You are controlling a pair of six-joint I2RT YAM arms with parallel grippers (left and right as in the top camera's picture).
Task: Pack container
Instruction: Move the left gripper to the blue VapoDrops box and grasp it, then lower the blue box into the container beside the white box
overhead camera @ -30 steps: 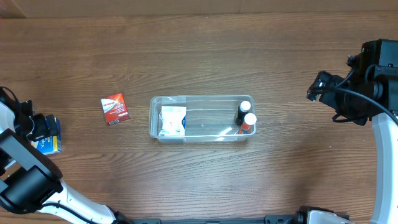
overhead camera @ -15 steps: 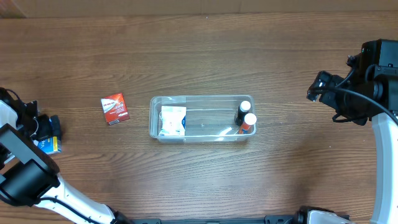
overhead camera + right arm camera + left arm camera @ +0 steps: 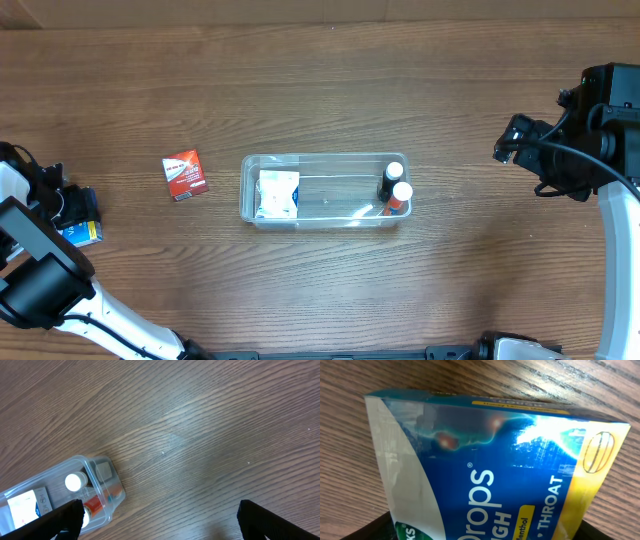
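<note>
My left gripper will next carry the blue and yellow box to the right in the overhead view, to just above the container's free space beside the packet. It will release the box there because that spot is empty.
The clear plastic container [image 3: 335,197] stands at the table's middle and holds a white packet [image 3: 277,193] at its left end and two white-capped bottles [image 3: 398,182] at its right end. My left gripper [image 3: 72,210] is at the far left edge, shut on a blue and yellow cough drop box [image 3: 82,233]. In the left wrist view the box [image 3: 485,460] fills the frame between the dark fingers [image 3: 480,536]. My right gripper [image 3: 510,140] is open and empty, well to the right of the container. In the right wrist view the container's end [image 3: 102,491] shows beside the fingers [image 3: 160,520].
A small red box [image 3: 185,174] lies flat on the wood, left of the container. Bare wood table lies between the container and each arm.
The left gripper has shifted slightly over the blue box, and the box now sits a little tilted. The right arm, the container and the red box have not moved.
</note>
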